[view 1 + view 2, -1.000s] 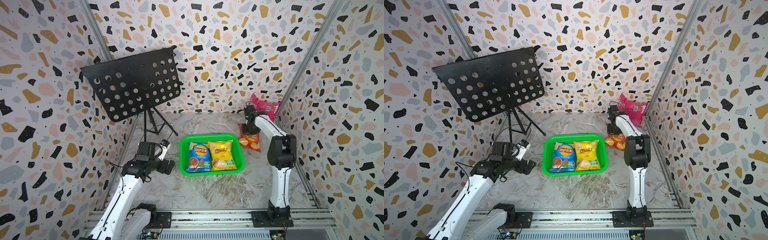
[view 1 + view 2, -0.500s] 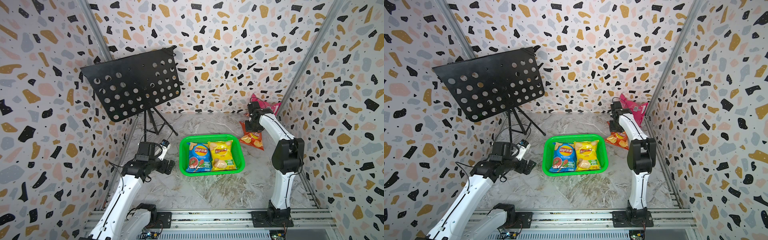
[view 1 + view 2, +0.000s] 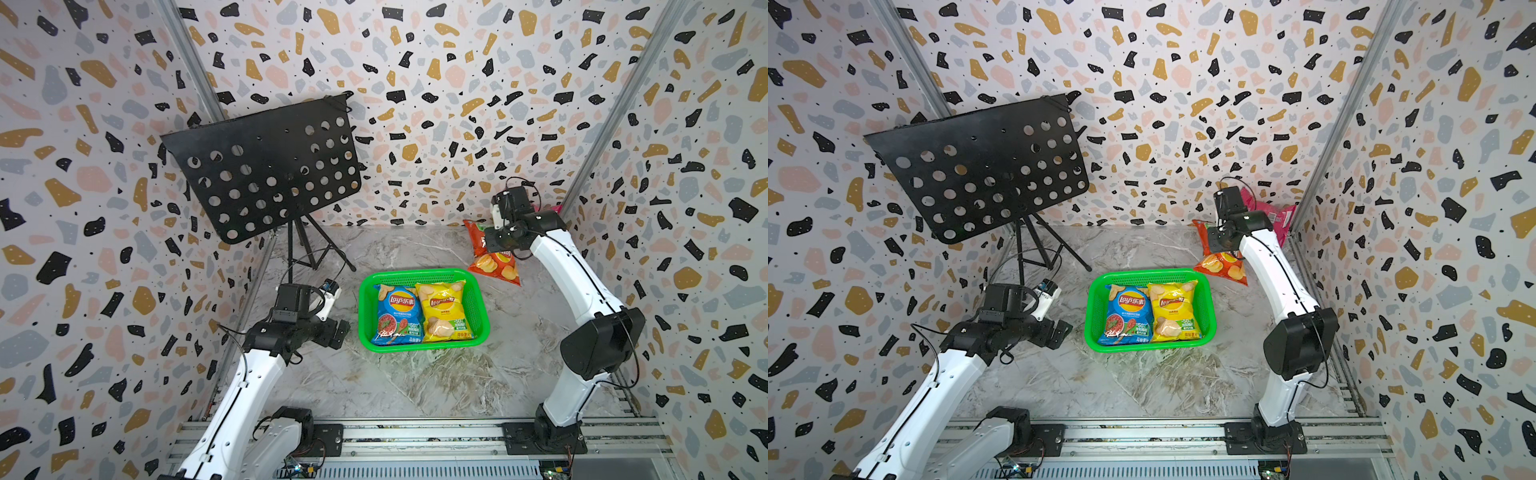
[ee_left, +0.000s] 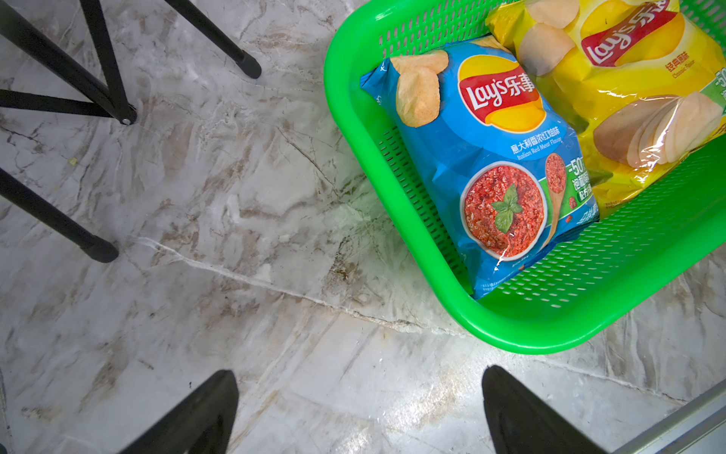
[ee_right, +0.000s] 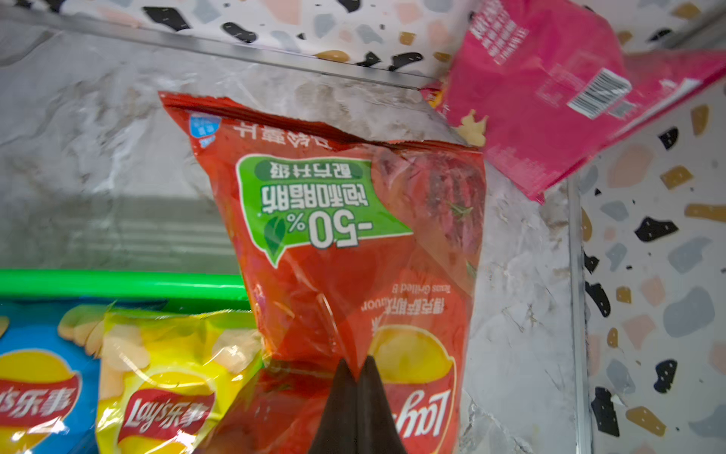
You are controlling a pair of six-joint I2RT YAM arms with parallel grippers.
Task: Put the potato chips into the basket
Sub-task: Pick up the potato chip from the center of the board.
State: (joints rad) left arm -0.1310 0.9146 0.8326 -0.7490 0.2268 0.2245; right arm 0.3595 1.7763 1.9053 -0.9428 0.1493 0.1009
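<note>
I will next swing and turn my right gripper back over the blue and yellow bags to release the orange-red one, because their basket (image 3: 422, 276) is below my gripper and back.
The green basket (image 3: 422, 276) (image 3: 1148, 276) sits mid-floor with a blue chips bag (image 3: 397, 313) (image 4: 491, 165) and a yellow chips bag (image 3: 442, 309) (image 4: 628, 78) lying side by side in it. My right gripper (image 3: 494, 243) (image 5: 356, 365) is shut on an orange-red chips bag (image 3: 494, 266) (image 5: 353, 220), which hangs above the floor just beyond the basket's far right corner. A pink chips bag (image 3: 1273, 216) (image 5: 550, 90) leans in the back right corner. My left gripper (image 3: 338, 332) (image 4: 359, 375) is open and holds nothing, over bare floor left of the basket.
A black perforated music stand (image 3: 266, 166) on a tripod (image 4: 110, 70) stands at the back left, close to the left arm. Speckled walls close in three sides. A metal rail (image 3: 415, 432) with both arm bases runs along the front.
My right gripper has lifted the orange-red bag off the floor, so it now hangs from the jaws. The left arm has not moved.
</note>
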